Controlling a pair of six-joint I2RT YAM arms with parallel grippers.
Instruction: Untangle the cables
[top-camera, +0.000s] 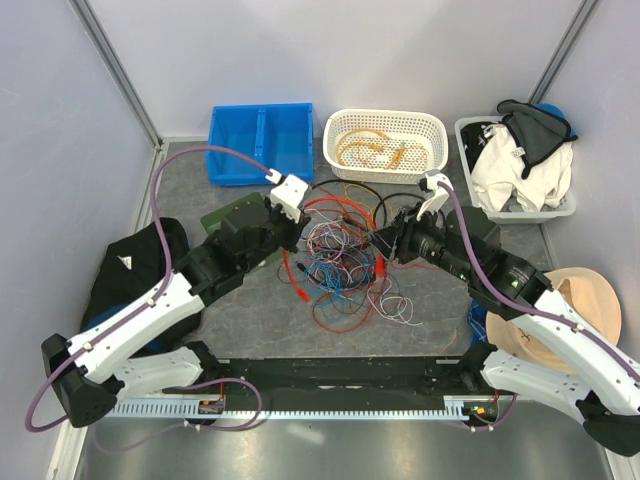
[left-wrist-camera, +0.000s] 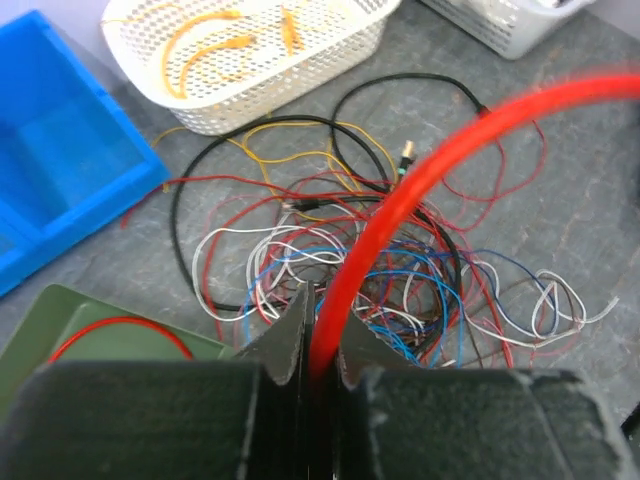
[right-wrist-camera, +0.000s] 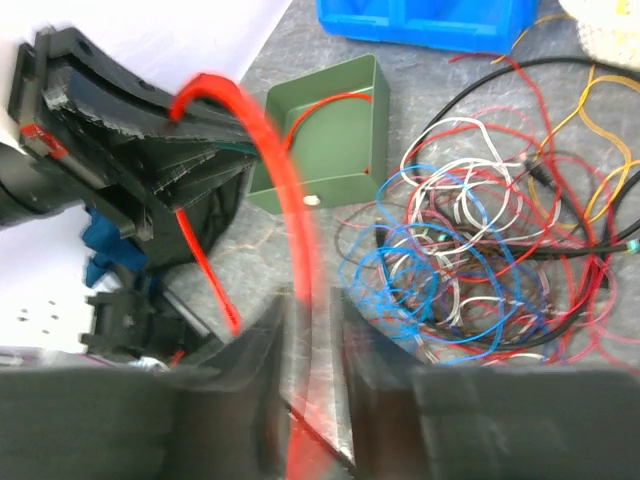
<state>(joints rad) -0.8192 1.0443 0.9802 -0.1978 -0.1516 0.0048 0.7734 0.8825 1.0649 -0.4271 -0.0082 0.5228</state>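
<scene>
I need to move my left gripper left in the top view, across the green tray, and release the thick red cable, as a red wire lies there.
A tangle of thin cables (top-camera: 340, 262) in red, blue, white, black and yellow lies on the grey table between both arms; it also shows in the left wrist view (left-wrist-camera: 390, 290) and the right wrist view (right-wrist-camera: 470, 260). My left gripper (top-camera: 292, 243) (left-wrist-camera: 322, 345) is shut on a thick red cable (left-wrist-camera: 400, 200), which arcs up and over (top-camera: 330, 203) towards the right gripper (top-camera: 383, 243). In the right wrist view that red cable (right-wrist-camera: 290, 200) runs between the right gripper's (right-wrist-camera: 312, 330) blurred fingers, which stand apart with a gap wider than the cable.
A green tray (top-camera: 225, 215) (right-wrist-camera: 330, 140) holding a red wire sits by the left gripper. At the back are a blue bin (top-camera: 240, 150), a white basket (top-camera: 330, 150) with orange cables and a basket of cloth (top-camera: 560, 205). A black bag (top-camera: 120, 270) lies left, a hat (top-camera: 590, 300) right.
</scene>
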